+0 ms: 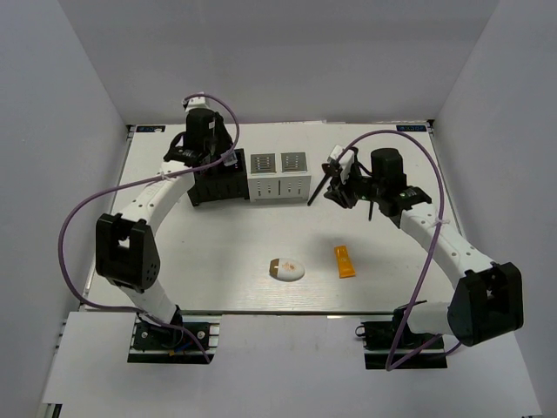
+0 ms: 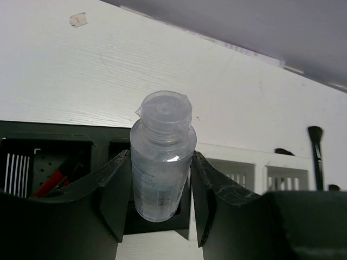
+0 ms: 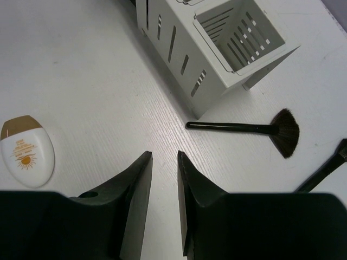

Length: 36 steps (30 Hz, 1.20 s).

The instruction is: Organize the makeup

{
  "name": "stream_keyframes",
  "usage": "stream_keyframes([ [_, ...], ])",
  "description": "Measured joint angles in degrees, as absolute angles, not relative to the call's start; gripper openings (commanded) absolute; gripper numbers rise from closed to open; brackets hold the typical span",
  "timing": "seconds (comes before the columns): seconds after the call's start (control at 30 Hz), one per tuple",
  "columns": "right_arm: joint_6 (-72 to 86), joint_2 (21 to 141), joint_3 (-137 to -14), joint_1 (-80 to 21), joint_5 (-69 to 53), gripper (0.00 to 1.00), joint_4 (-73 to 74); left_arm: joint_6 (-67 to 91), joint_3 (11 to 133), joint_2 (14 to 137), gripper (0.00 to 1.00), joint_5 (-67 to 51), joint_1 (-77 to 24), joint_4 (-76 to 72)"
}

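My left gripper needs to carry the bottle [image 2: 161, 151] down over the black organizer's section beside the white organizer next, because lip sticks are in the other section.
My left gripper [image 2: 161, 165] is shut on a small clear bottle [image 2: 161, 151] and holds it upright over the black organizer [image 2: 54, 142]; it also shows in the top view [image 1: 211, 157]. Thin red-black lip sticks [image 2: 51, 183] lie in that organizer's left compartment. My right gripper [image 3: 164, 157] is slightly open and empty above bare table, near a black fan brush [image 3: 244, 128] and a second brush [image 3: 325, 170]. The white oval sunscreen bottle [image 1: 287, 269] and the all-orange tube [image 1: 345, 261] lie on the table in front. The sunscreen bottle also shows in the right wrist view [image 3: 26, 151].
The white slotted organizer [image 1: 280, 177] stands right of the black organizer [image 1: 218, 185] at the back middle; it also shows in the right wrist view [image 3: 217, 43]. A brush [image 2: 316, 157] lies right of it. White walls enclose the table.
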State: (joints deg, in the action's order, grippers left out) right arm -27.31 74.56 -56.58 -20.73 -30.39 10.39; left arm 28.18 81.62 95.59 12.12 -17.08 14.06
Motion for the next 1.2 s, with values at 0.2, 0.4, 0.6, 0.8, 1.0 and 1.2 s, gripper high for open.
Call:
stream_keyframes([
  [0.2,-27.38,74.48,-56.36,-20.18,-30.33,0.32,10.39,26.04,81.87,98.35,0.0,14.31,-17.21,14.13],
  [0.4,-27.42,74.5,-56.36,-19.99,-30.55,0.35,10.41,25.87,81.28,98.7,0.25,14.83,-17.43,14.02],
  [0.6,-28.12,74.52,-56.36,-19.97,-32.27,0.45,10.63,25.91,79.13,98.7,0.44,14.9,-17.45,14.11],
  [0.8,-29.19,74.52,-56.36,-19.94,-34.57,0.46,11.64,25.91,77.69,98.59,0.55,15.03,-17.43,13.89],
  [1.0,-29.78,74.63,-56.36,-19.94,-35.24,0.46,12.56,26.04,76.64,97.43,0.63,14.15,-17.43,13.72],
  [1.2,-30.24,74.63,-56.36,-19.94,-35.55,0.47,12.82,26.22,72.97,94.76,0.63,13.32,-17.82,13.87],
])
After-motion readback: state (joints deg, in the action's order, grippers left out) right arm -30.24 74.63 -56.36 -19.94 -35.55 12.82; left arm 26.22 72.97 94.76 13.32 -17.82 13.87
